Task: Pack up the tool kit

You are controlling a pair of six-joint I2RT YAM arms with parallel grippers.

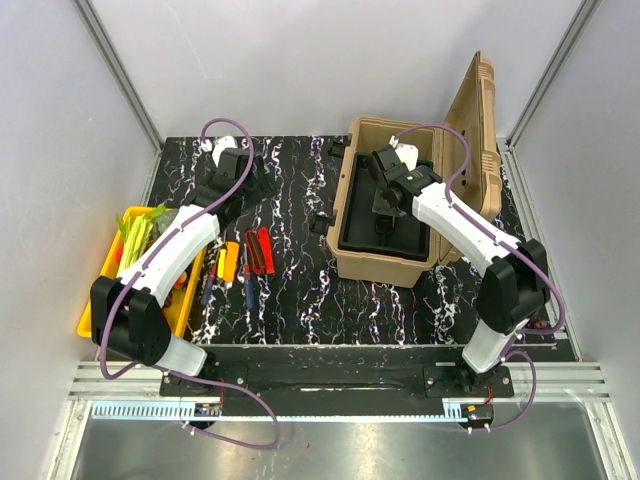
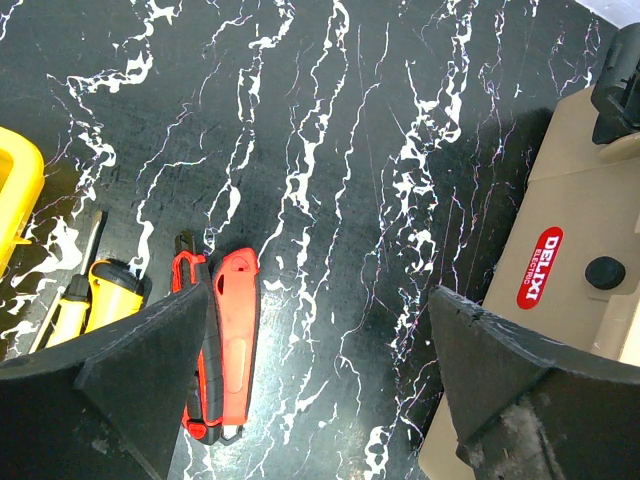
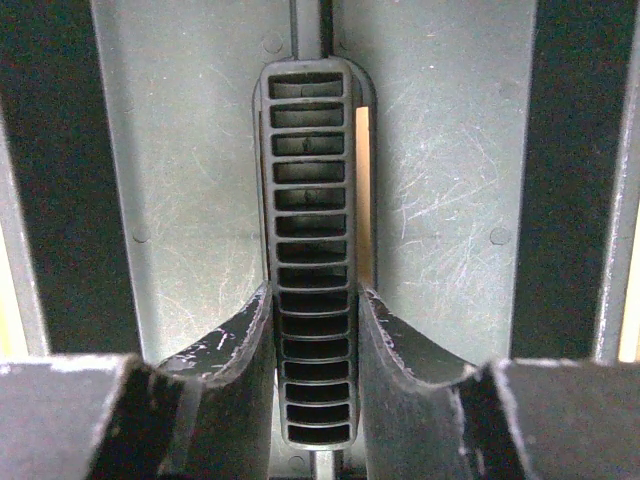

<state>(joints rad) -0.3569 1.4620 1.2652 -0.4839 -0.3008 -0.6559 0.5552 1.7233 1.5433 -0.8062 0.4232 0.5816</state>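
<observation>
I need to lower my left gripper next and pull it back toward my base, onto the black-edged red knife (image 1: 255, 252). The knife is below my left gripper and nearer my base, still outside the open toolbox (image 1: 380, 262).
The tan toolbox (image 1: 380, 262) stands open at the right of the table, lid (image 1: 475, 120) raised, black inner tray (image 1: 358, 228) inside. My right gripper (image 1: 385, 205) is down in the box, shut on the tray's ribbed black handle (image 3: 312, 250); its fingers (image 3: 245, 350) press both sides of it. Red (image 1: 262, 250), orange (image 1: 231, 258) and blue-handled (image 1: 247, 285) hand tools lie on the table left of the box. My left gripper (image 1: 258, 178) hovers open and empty above the table behind them. In its view (image 2: 318, 300) a red knife (image 2: 235, 340) lies by its left finger.
A yellow tray (image 1: 95, 310) of vegetables sits at the left edge, its corner in the left wrist view (image 2: 15, 190). The toolbox side with a red label (image 2: 540, 268) is close to my left gripper's right finger. A yellow-handled screwdriver (image 2: 110, 290) lies beside the red tools.
</observation>
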